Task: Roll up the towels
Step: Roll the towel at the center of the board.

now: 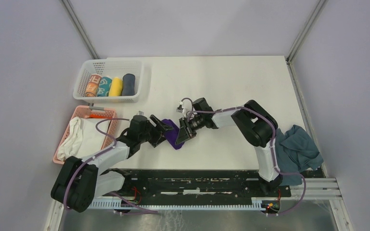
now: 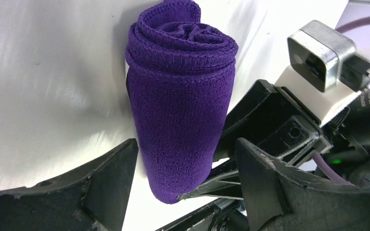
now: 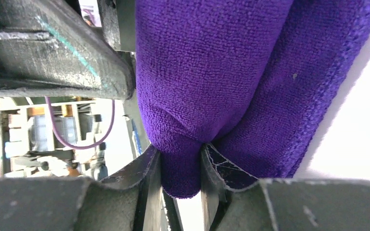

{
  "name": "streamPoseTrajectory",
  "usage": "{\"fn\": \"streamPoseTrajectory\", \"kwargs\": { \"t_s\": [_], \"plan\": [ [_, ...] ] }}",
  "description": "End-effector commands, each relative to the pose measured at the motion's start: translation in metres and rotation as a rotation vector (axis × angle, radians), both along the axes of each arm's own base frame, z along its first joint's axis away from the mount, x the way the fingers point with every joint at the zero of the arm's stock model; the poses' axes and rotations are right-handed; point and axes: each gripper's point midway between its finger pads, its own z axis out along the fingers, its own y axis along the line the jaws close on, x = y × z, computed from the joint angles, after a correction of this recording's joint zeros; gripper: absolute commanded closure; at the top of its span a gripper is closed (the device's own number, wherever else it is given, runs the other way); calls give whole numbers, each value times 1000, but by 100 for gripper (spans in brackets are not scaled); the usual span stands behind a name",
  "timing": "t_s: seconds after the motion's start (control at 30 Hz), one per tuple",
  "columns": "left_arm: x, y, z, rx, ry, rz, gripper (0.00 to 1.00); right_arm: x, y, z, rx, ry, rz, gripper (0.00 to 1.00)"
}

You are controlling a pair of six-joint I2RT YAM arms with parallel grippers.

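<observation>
The left gripper moves outward and to the right in the top view next and closes around the rolled purple towel's middle, its open fingers already on either side.
The purple towel (image 1: pixel 174 138) is rolled into a short cylinder near the table's middle front. In the left wrist view the purple roll (image 2: pixel 183 106) shows its spiral end, pointing away. My left gripper (image 1: pixel 165 134) is open, its jaws either side of the roll's near end (image 2: pixel 187 145), with a gap on the right side. My right gripper (image 1: pixel 183 134) comes from the right and is shut on a fold of the purple towel (image 3: pixel 212 72), pinching it between the fingertips (image 3: pixel 180 155). The slate-grey towel (image 1: pixel 296 147) lies crumpled and unrolled at the table's right edge.
A white basket (image 1: pixel 139 79) at the back left holds several rolled towels. A pink basket (image 1: pixel 77 113) in front of it holds a white cloth bundle (image 1: pixel 79 139). The arms' mounting rail (image 1: pixel 188 185) runs along the near edge.
</observation>
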Motion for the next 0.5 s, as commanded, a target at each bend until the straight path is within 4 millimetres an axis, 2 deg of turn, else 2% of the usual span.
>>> {"fn": "streamPoseTrajectory", "kwargs": {
  "t_s": [0.0, 0.27, 0.47],
  "plan": [
    [6, -14, 8, -71, -25, -10, 20, 0, -3, -23, -15, 158, -71, 75],
    [3, -22, -6, -57, 5, -27, 22, 16, -8, -33, 11, 289, -175, 75],
    [-2, -21, -30, -2, 79, -25, 30, 21, -14, -31, -20, 242, -200, 67]
  ]
}}
